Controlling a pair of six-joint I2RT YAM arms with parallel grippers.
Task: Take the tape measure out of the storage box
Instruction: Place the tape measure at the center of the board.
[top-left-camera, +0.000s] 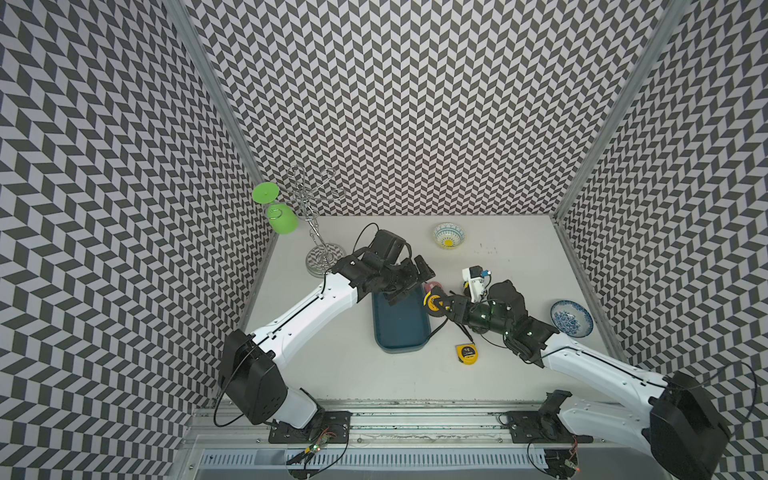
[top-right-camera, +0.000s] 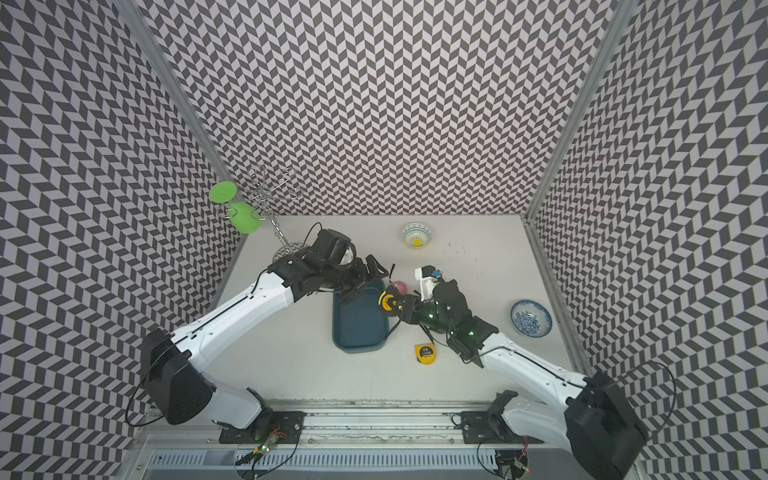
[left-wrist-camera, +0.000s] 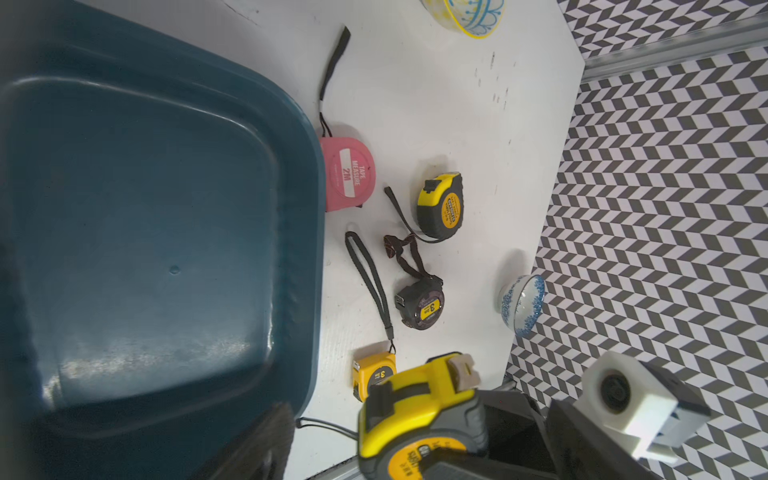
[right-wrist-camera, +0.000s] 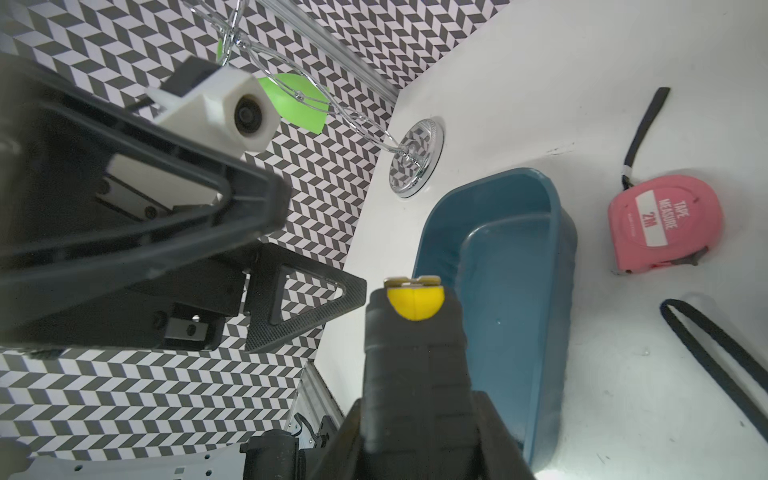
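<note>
I will next move my right gripper down and back to let go of the tape measure, because the bare tabletop (right-wrist-camera: 628, 444) beside the storage box is below the gripper and further back.
The storage box (top-left-camera: 401, 328) (top-right-camera: 357, 328) is a shallow teal bin in mid-table; its visible floor (left-wrist-camera: 166, 228) is bare. My right gripper (top-left-camera: 444, 306) (top-right-camera: 401, 309) is shut on a yellow-and-black tape measure (top-left-camera: 432, 301) (top-right-camera: 386, 301) (left-wrist-camera: 415, 415) (right-wrist-camera: 415, 357), held in the air over the box's right rim. My left gripper (top-left-camera: 410, 282) (top-right-camera: 365, 281) stands open over the far end of the box, just beside that tape measure and not gripping it. One of its fingers (left-wrist-camera: 257, 449) shows blurred in the left wrist view.
On the table right of the box lie a pink tape measure (left-wrist-camera: 349, 174) (right-wrist-camera: 665, 220), a yellow-black one (left-wrist-camera: 440, 205), a black one (left-wrist-camera: 422, 305) and a small yellow one (top-left-camera: 466, 353). One bowl stands at the back, another at the far right. A wire rack (top-left-camera: 322, 257) with a green cup (top-left-camera: 282, 222) is at the far left.
</note>
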